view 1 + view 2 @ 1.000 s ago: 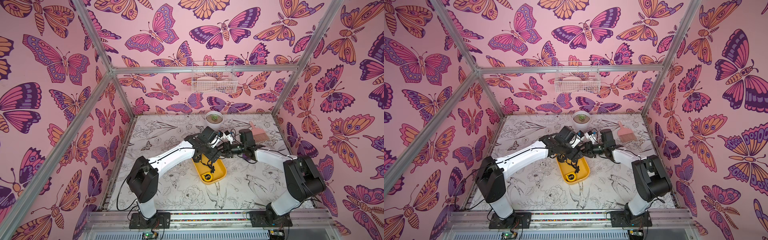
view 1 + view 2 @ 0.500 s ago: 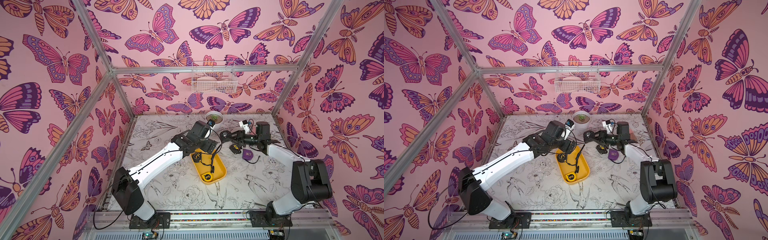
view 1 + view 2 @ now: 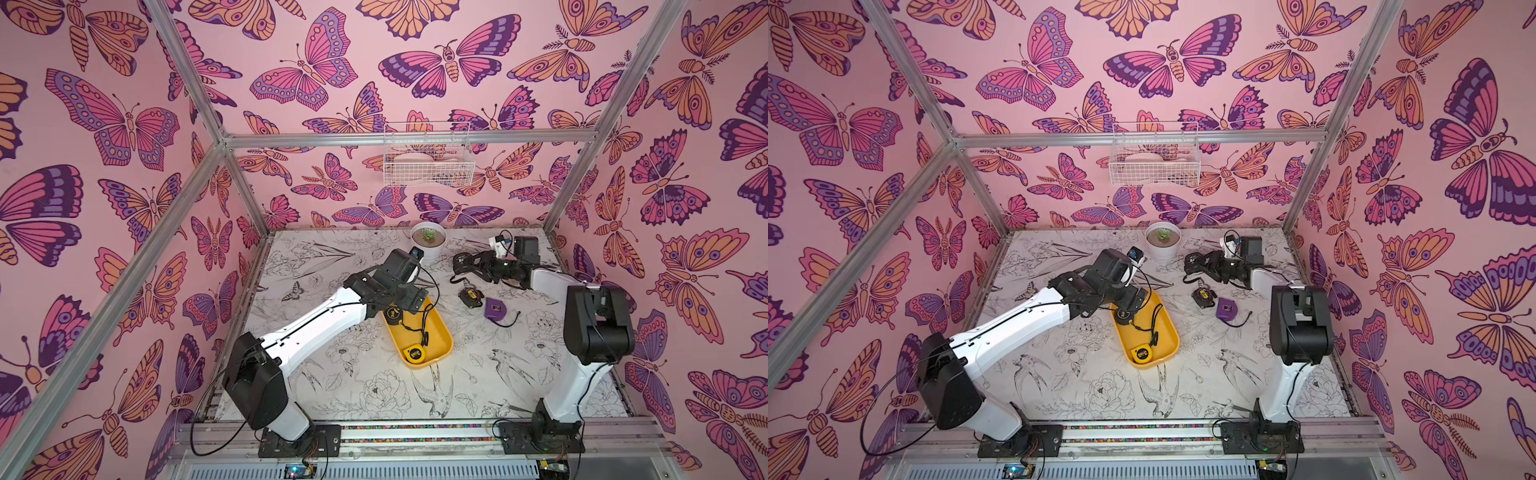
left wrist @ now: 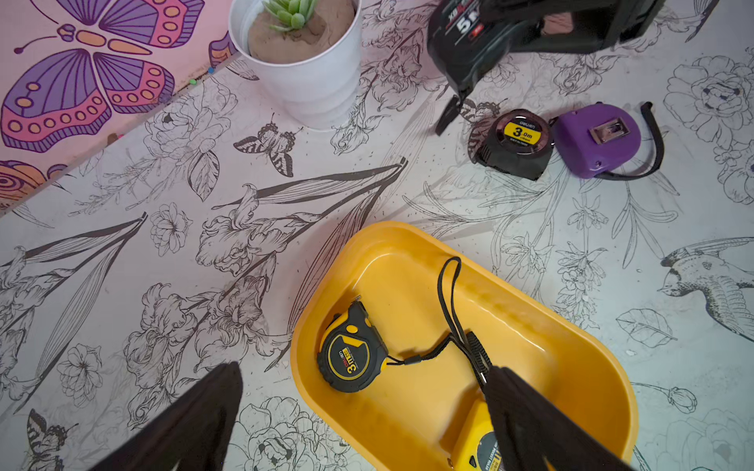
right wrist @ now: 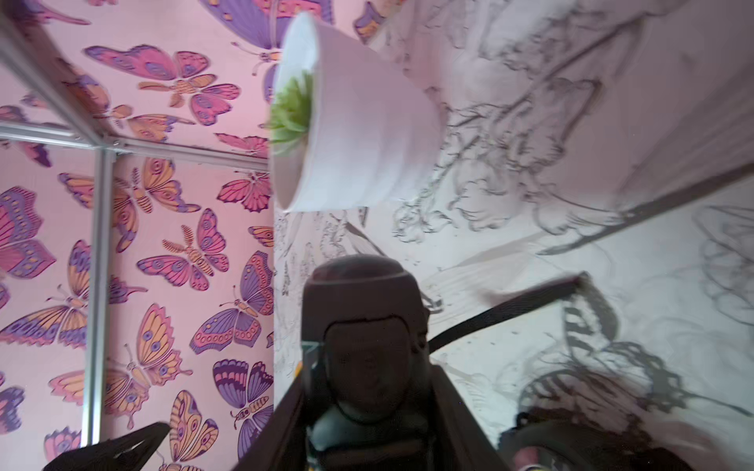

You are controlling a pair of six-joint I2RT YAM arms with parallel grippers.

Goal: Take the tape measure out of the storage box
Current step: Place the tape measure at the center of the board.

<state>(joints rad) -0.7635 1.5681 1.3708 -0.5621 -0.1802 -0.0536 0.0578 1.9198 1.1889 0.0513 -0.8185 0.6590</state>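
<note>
I should next lower my right gripper onto clear tabletop beyond the yellow-labelled tape measure, which lies below, away from the pot, and release the black tape measure.
The yellow storage box lies mid-table. Inside it are a black-and-yellow tape measure with a black strap, and a yellow tape measure at the near end. My left gripper hangs open over the box's far end, its fingers either side of the black-and-yellow one without touching it. My right gripper is up near the plant pot, shut on a black tape measure.
A white pot with a succulent stands at the back. A black tape measure with a yellow label and a purple tape measure lie on the table right of the box. A white wire basket hangs on the back wall.
My right gripper has swung from beside the box toward the back right, carrying the black tape measure. The left arm has shifted, its open gripper staying over the box's far end.
</note>
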